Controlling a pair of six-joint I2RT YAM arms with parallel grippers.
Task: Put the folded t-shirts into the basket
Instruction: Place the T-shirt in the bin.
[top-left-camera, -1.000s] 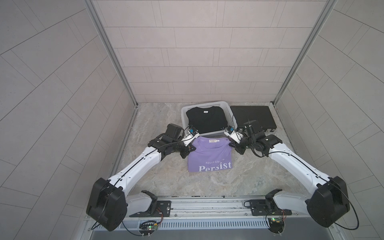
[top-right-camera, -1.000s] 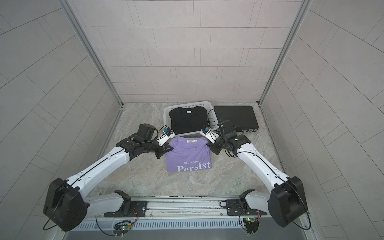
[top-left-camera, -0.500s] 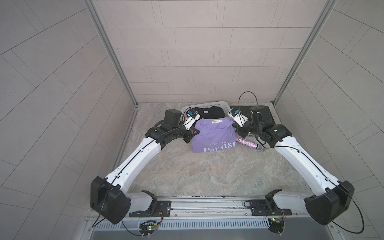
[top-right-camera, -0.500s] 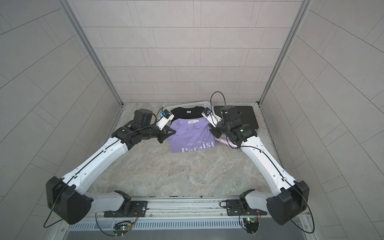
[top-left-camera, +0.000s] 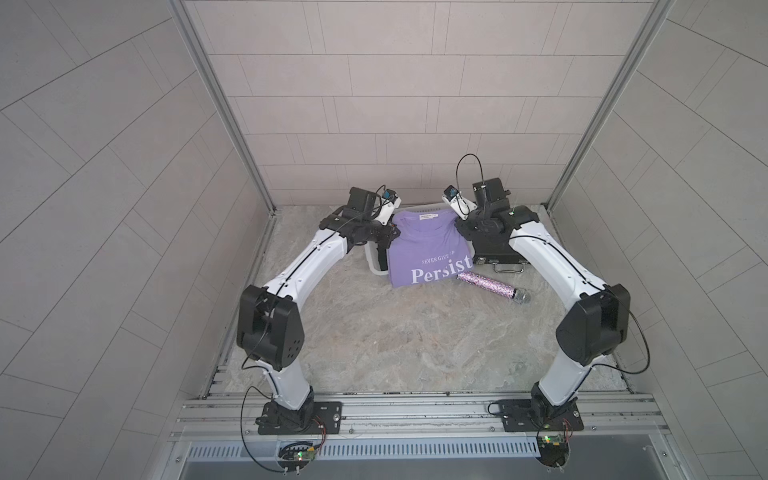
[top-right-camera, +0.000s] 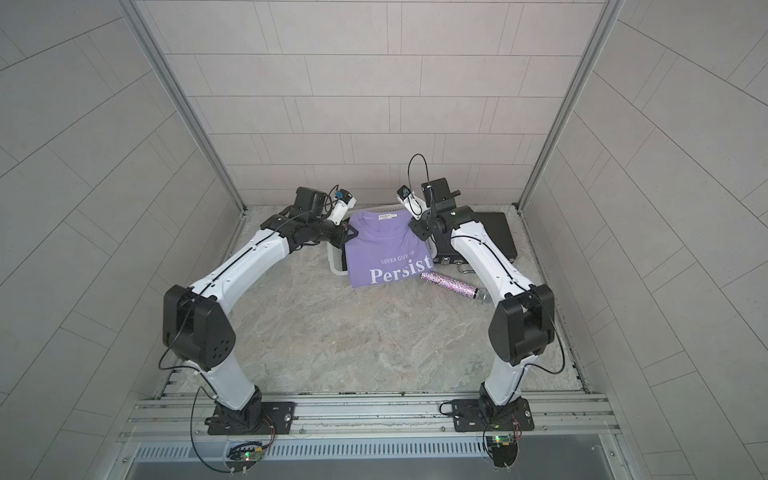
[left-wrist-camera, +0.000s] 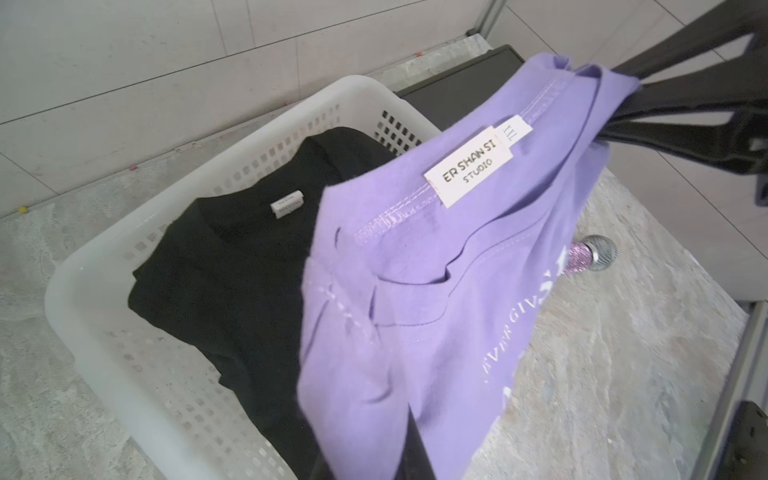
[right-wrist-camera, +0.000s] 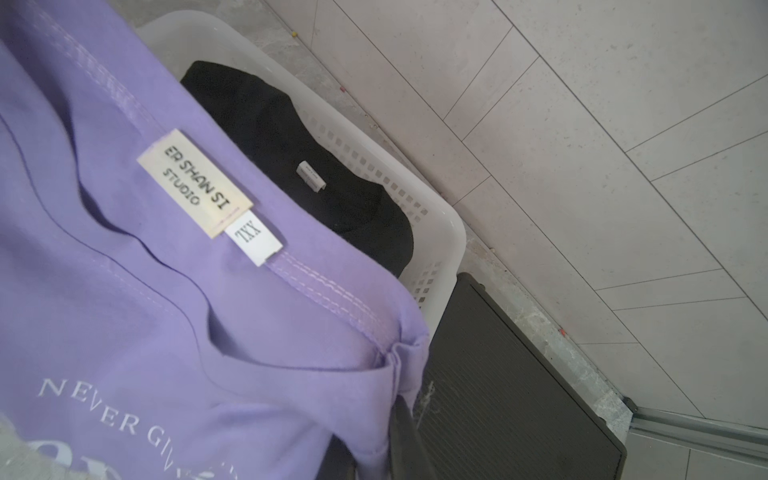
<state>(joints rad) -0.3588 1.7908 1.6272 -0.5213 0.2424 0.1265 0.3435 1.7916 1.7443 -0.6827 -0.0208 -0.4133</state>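
Observation:
My left gripper moves outward and down to the black t-shirt (top-left-camera: 382, 257) (left-wrist-camera: 232, 270) below it and releases next, because the lettered end overhangs the basket's front rim.
Both grippers hold the lilac "Persist" t-shirt (top-left-camera: 428, 249) (top-right-camera: 384, 249) by its shoulders above the white basket (top-left-camera: 376, 268) (top-right-camera: 334, 262). My left gripper (top-left-camera: 392, 232) (left-wrist-camera: 365, 461) is shut on one shoulder fold. The right gripper (top-left-camera: 459, 226) (right-wrist-camera: 372, 451) is shut on the other. The shirt hangs tilted, and its lettered end reaches past the basket's front rim. In the basket (left-wrist-camera: 66, 299) (right-wrist-camera: 449, 232) lies a folded black t-shirt (left-wrist-camera: 232, 270) (right-wrist-camera: 291, 137), collar label up. The lilac shirt hides most of the basket in both top views.
A glittery pink microphone (top-left-camera: 490, 284) (top-right-camera: 451, 284) (left-wrist-camera: 594, 253) lies on the table just right of the shirt's hem. A flat black case (top-left-camera: 498, 251) (right-wrist-camera: 498, 395) sits right of the basket, under the right arm. The back wall is close behind the basket.
Both arms lifted the lilac shirt off the table in front of the basket and carried it back over the basket. The microphone came into view.

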